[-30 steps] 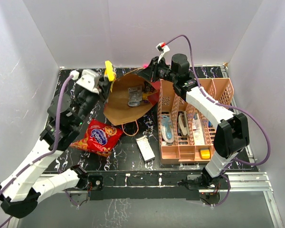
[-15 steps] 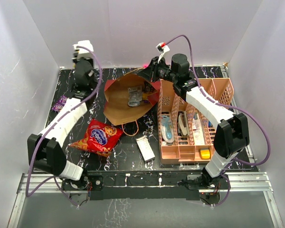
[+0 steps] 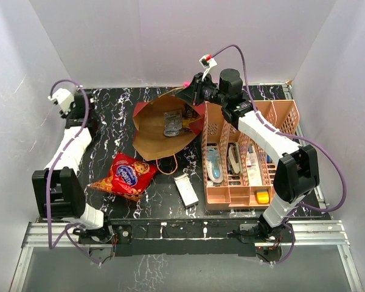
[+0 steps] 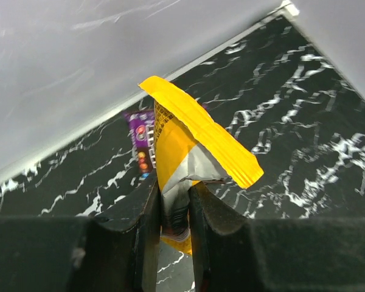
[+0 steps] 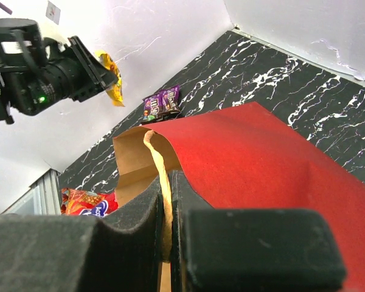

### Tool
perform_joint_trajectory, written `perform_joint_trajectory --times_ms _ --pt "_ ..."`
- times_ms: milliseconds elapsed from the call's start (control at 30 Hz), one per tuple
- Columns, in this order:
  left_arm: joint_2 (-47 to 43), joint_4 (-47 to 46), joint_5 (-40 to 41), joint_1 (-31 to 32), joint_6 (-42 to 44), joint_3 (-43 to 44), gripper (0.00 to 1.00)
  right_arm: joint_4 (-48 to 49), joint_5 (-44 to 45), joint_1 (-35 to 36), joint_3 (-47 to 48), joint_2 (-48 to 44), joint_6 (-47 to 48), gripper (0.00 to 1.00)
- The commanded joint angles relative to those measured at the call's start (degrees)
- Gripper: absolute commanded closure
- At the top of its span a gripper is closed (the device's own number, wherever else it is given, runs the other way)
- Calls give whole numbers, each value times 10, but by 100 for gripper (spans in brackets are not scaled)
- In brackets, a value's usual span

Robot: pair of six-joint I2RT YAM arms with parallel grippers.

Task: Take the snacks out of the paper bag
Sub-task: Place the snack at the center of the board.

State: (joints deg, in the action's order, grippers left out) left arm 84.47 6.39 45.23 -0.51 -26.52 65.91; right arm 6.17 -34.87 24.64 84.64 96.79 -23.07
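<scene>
I should next turn my left gripper toward the side while I lower the orange-yellow wrapper onto the empty table at the near side of the purple wrappers.
The dark red paper bag (image 3: pixel 164 131) lies open with its mouth facing the front; a clear wrapper (image 3: pixel 172 125) shows inside it. My right gripper (image 5: pixel 168 179) is shut on the bag's tan cord handle (image 5: pixel 160 159) and holds the rim up. My left gripper (image 4: pixel 175 182) is shut on an orange-yellow wrapper (image 4: pixel 188 140), held above the table's back left corner. It also shows in the right wrist view. Purple wrappers (image 5: pixel 161 103) lie on the table below it. The large red cookie bag (image 3: pixel 126 175) lies in front of the paper bag.
A pink slotted rack (image 3: pixel 243 158) with stationery stands right of the bag. A small white box (image 3: pixel 186 189) lies before the bag. White walls enclose the black marbled table (image 3: pixel 146 201) on three sides.
My left arm has swung from beside the bag's mouth to the back left corner, carrying the orange-yellow wrapper. The right arm and the bag have not moved.
</scene>
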Motion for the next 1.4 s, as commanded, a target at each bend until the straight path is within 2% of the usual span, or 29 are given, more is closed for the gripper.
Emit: perform_joint_trajectory --times_ms 0,67,267,533,900,1067,1233,1367 --pt "32 119 -92 -83 -226 17 91 29 -5 -3 16 -14 -4 92" --pt "57 123 -116 -109 -251 18 91 29 -5 -4 15 -15 -5 92" --pt "123 177 -84 -135 -289 46 88 31 -6 -3 21 -14 -7 92" --pt "149 180 -118 -169 -321 34 79 21 -5 -3 27 -10 -2 92" --pt "195 207 -133 -194 -370 44 75 19 -5 -3 27 -11 -2 92" --pt "187 202 -165 -197 -369 49 49 18 -3 -3 23 -16 -1 92" --pt "123 191 -203 -194 -339 60 35 19 -4 -3 21 -15 -1 92" --pt "46 196 -233 -189 -345 68 17 22 -5 -3 18 -16 -3 92"
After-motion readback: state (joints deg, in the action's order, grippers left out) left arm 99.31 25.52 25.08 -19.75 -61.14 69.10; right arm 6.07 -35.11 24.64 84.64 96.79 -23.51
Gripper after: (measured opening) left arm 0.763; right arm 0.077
